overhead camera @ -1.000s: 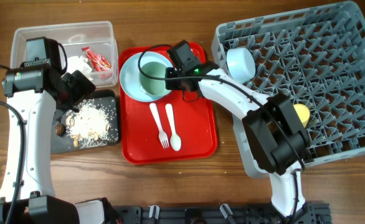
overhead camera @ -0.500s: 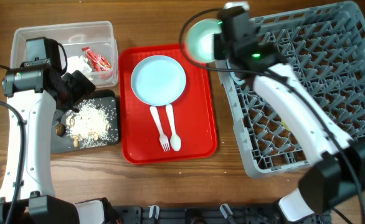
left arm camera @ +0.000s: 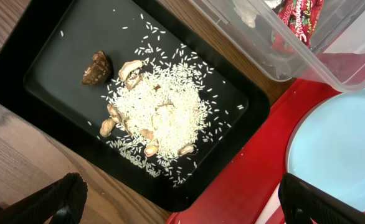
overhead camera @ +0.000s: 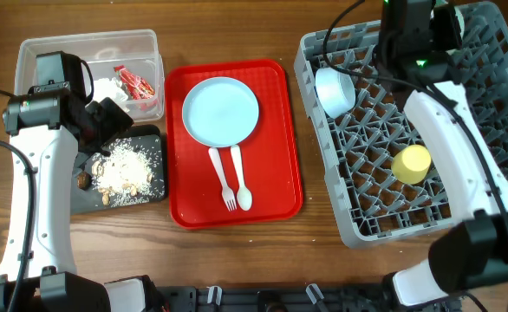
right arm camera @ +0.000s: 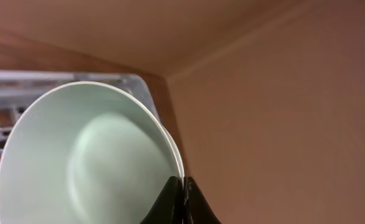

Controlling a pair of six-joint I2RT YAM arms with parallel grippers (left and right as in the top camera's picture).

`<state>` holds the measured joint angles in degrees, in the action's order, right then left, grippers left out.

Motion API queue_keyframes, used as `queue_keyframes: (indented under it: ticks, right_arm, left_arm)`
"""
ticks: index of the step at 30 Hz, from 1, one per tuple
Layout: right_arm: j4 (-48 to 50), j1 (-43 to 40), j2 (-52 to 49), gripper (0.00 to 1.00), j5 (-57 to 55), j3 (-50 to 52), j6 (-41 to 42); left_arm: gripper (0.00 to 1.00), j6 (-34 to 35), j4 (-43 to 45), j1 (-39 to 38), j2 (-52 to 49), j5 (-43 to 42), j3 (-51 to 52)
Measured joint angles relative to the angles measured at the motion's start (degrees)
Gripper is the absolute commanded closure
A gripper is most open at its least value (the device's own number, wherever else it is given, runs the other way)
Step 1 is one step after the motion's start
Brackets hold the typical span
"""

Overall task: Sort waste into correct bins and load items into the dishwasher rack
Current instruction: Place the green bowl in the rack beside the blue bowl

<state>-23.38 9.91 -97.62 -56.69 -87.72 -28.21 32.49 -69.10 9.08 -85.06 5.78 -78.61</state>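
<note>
The rack's wires beside the pale blue bowl are empty, so my right gripper needs to bring the pale green bowl (right arm camera: 83,162) back down toward them next.
My right gripper (right arm camera: 184,186) is shut on the rim of the pale green bowl (right arm camera: 83,162) and holds it high over the far edge of the grey dishwasher rack (overhead camera: 488,130). A pale blue bowl (overhead camera: 335,89) and a yellow cup (overhead camera: 411,163) sit in the rack. My left gripper (left arm camera: 189,205) is open and empty above the black tray (left arm camera: 58,43), which holds rice-like food scraps (left arm camera: 157,112) and a brown chunk (left arm camera: 95,67). The clear tub (overhead camera: 29,52) holds the red wrapper (overhead camera: 135,82) and white tissue (overhead camera: 107,89).
The flat red tray (overhead camera: 276,173) lies between the bins and the rack. On it are the pale blue plate (overhead camera: 221,111), the white fork (overhead camera: 221,178) and the white spoon (overhead camera: 239,178). Bare wooden table shows in front.
My right arm lifted the pale green bowl off the plate on the red tray and carried it right and up to the rack's far side. The left arm has not moved.
</note>
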Motion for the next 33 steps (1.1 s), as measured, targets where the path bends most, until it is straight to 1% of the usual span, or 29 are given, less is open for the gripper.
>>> queue_keyframes:
  ticks: [4, 7, 9, 13, 18, 20, 21, 24, 25, 26, 29, 31, 33]
  right_arm:
    - [-0.3, 0.0, -5.4, 0.96, -4.5, 0.0, 0.3]
    - [-4.5, 0.0, -9.0, 0.96, -6.5, 0.2, 2.7]
    - [-4.9, 0.1, -9.7, 0.96, -6.9, 0.9, 4.3]
    - [-2.2, 1.2, -9.7, 0.96, -7.5, 5.7, 5.7]
    - [1.8, 5.6, -9.6, 0.96, -13.8, 10.9, 7.4]
    - [2.6, 7.0, -9.5, 0.94, -13.9, 11.4, 8.2]
    - [2.8, 7.6, -9.5, 0.86, -13.8, 11.5, 8.5]
    - [2.6, 9.0, -9.6, 0.54, -11.5, 12.0, 9.2]
    - [2.4, 9.2, -9.6, 0.46, -10.4, 12.6, 9.4]
    - [2.5, 9.4, -9.6, 0.43, -10.1, 12.8, 10.1]
    - [2.3, 9.5, -9.5, 0.36, -7.0, 13.0, 11.7]
    - [0.7, 9.4, -8.3, 0.28, -3.0, 13.2, 12.8]
    - [-1.1, 9.4, -4.4, 0.24, 2.7, 13.4, 14.5]
  left_arm:
    - [0.0, 0.0, 0.0, 0.0, 0.0, 0.0, 0.0]
    - [0.0, 0.0, 0.0, 0.0, 0.0, 0.0, 0.0]
    - [0.0, 0.0, 0.0, 0.0, 0.0, 0.0, 0.0]
    - [0.0, 0.0, 0.1, 0.0, 0.0, 0.0, 0.0]
    - [0.0, 0.0, 0.1, 0.0, 0.0, 0.0, 0.0]
    - [0.0, 0.0, 0.1, 0.0, 0.0, 0.0, 0.0]
    - [0.0, 0.0, 0.1, 0.0, 0.0, 0.0, 0.0]
    - [0.0, 0.0, 0.1, 0.0, 0.0, 0.0, 0.0]
    - [0.0, 0.0, 0.4, 0.0, 0.0, 0.0, 0.0]
    - [0.0, 0.0, 0.5, 0.0, 0.0, 0.0, 0.0]
    - [0.0, 0.0, 0.5, 0.0, 0.0, 0.0, 0.0]
    - [0.0, 0.0, 0.5, 0.0, 0.0, 0.0, 0.0]
    - [0.0, 0.0, 0.6, 0.0, 0.0, 0.0, 0.0]
